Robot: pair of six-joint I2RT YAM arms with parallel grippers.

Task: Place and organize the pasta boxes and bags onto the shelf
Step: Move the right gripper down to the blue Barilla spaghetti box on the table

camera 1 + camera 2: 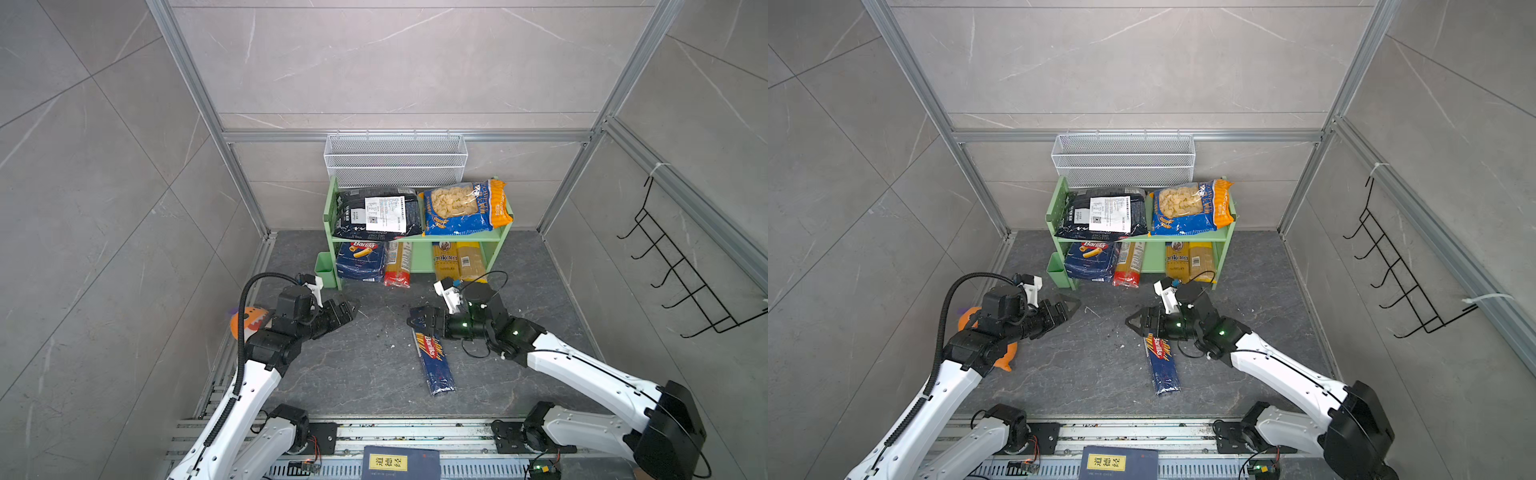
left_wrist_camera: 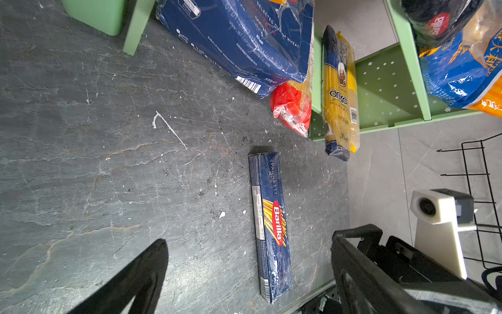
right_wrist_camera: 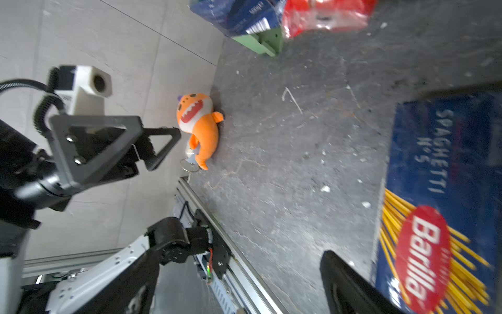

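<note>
I need to move my right gripper back along the spaghetti box and lower it to close across its near end (image 1: 440,381), because both long edges of the box are free on bare floor there.
A long narrow blue Barilla spaghetti box (image 1: 434,361) (image 1: 1163,365) (image 2: 270,225) (image 3: 440,204) lies flat on the dark floor. My right gripper (image 1: 411,318) (image 3: 239,258) hangs open just above its far end, holding nothing. To the left my left gripper (image 1: 352,308) (image 2: 248,242) is open and empty over bare floor. The green shelf (image 1: 415,239) carries a black bag (image 1: 376,214) and a shell pasta bag (image 1: 463,208) on top. Below are the wide Barilla box (image 1: 360,259), a red spaghetti pack (image 1: 398,266) and two yellow packs (image 1: 457,259).
An orange plush shark (image 1: 249,322) (image 3: 199,125) lies by the left wall behind my left arm. A white mesh basket (image 1: 395,160) hangs above the shelf, and a small green cup (image 1: 325,270) is fixed to the shelf's left side. A black wire rack (image 1: 681,270) is on the right wall. A dark book (image 1: 399,463) rests on the front rail.
</note>
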